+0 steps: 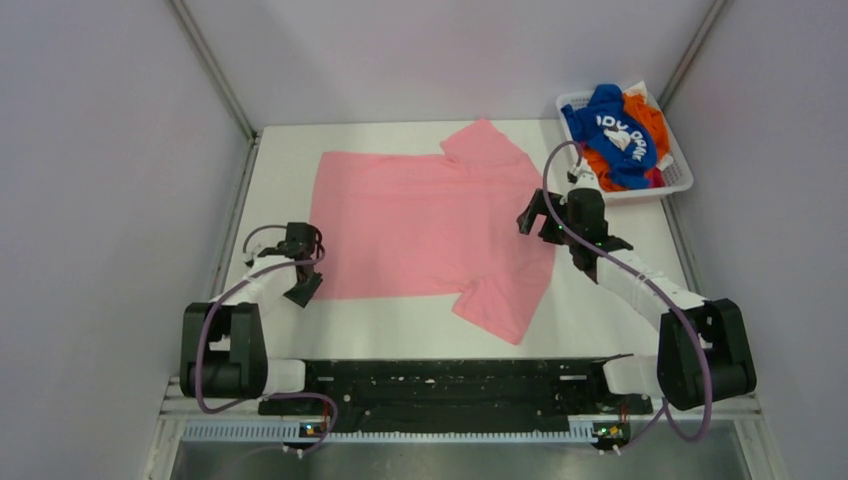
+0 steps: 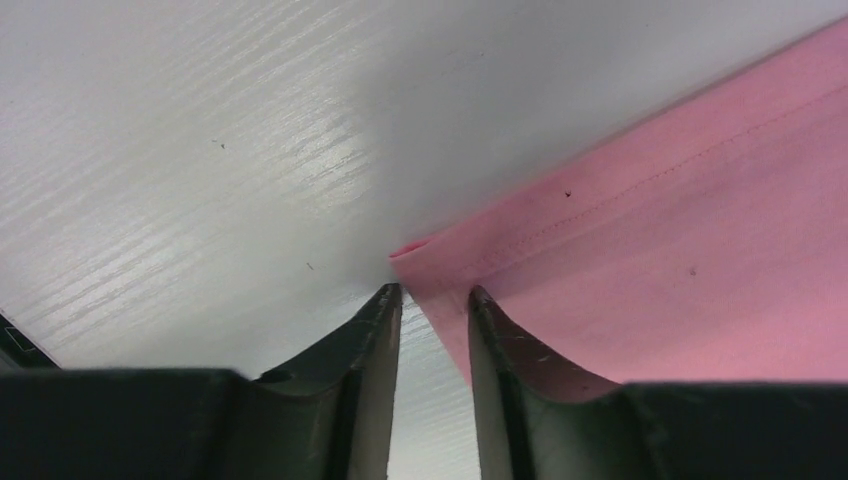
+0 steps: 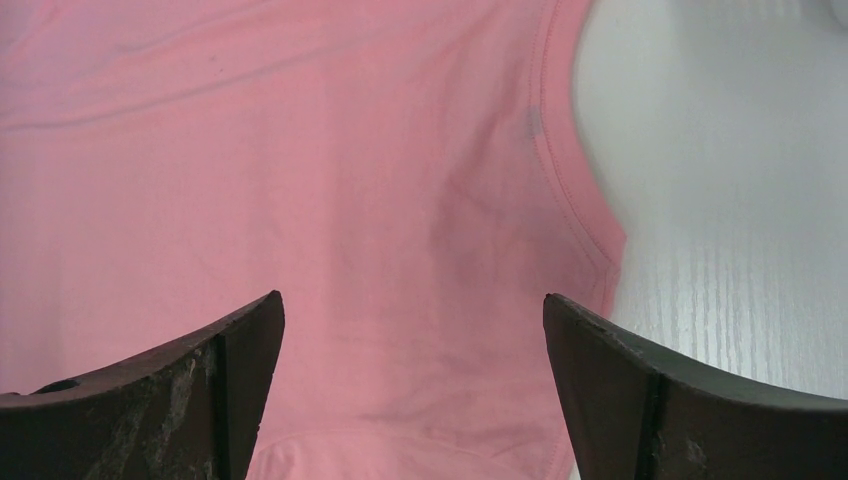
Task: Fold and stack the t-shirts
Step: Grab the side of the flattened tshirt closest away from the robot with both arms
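My right gripper needs to move back and down onto the sleeve's outer end (image 1: 492,327), at its hem, next, because the t-shirt's near sleeve sticks out beyond the body of the t-shirt.
The pink t-shirt (image 1: 420,220) lies spread flat on the white table, collar to the right. My left gripper (image 1: 312,268) is low at its near-left hem corner. In the left wrist view the fingers (image 2: 435,292) are a narrow gap apart, with the shirt's corner (image 2: 650,260) just past the tips and against the right finger; bare table shows between them. My right gripper (image 1: 535,222) hovers wide open over the collar end (image 3: 350,180), empty (image 3: 413,300). The blue t-shirt (image 1: 615,130) and the orange t-shirt (image 1: 650,115) lie crumpled in the basket.
The white slatted basket (image 1: 680,175) stands at the back right corner. Grey walls close in the table on the left, right and back. Bare table (image 1: 600,300) shows to the right of the pink shirt.
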Controlling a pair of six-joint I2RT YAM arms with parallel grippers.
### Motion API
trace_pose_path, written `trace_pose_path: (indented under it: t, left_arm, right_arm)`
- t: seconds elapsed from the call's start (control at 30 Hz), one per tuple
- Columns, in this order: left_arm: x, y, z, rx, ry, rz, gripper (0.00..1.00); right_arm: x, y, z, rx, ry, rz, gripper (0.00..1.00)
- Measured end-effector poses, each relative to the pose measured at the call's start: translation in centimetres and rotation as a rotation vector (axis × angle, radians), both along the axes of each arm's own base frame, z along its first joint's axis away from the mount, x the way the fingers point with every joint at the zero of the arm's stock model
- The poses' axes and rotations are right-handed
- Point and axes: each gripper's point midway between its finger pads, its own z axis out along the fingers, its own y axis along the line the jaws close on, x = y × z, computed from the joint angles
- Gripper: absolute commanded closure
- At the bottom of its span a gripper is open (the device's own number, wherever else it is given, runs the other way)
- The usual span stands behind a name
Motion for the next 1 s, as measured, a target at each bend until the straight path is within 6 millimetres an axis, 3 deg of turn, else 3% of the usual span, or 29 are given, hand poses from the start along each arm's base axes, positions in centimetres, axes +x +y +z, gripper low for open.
trace_pose_path:
  t: [0.13,0.43,0.6,0.77,0.87,1.0]
  left_arm:
    - [0.3,0.0,0.0,0.0,-0.004,0.004,0.99]
    - [1.3,-0.1,0.1,-0.003,-0.013,-0.012,1.0]
    - [1.5,-0.1,0.2,0.0,-0.026,-0.041,1.0]
    - [1.6,-0.6,0.2,-0.026,-0.042,-0.075,1.0]
    - [1.7,-1.3,0.2,-0.062,-0.048,-0.097,1.0]
    - [1.8,-1.8,0.2,-0.083,-0.052,-0.112,1.0]
  right_arm:
    - [0.1,-0.2,-0.4,-0.008,0.008,-0.009,0.01]
    - [-1.0,-0.1,-0.9,-0.075,0.072,-0.031,0.01]
    - [-3.0,3.3,0.6,-0.131,0.09,0.037,0.04]
    - [-7.1,7.1,1.1,-0.194,0.147,0.136,0.08]
    - [-11.8,9.6,-0.2,-0.24,0.209,0.265,0.15]
    - [-17.2,10.6,-3.0,-0.282,0.315,0.387,0.19]
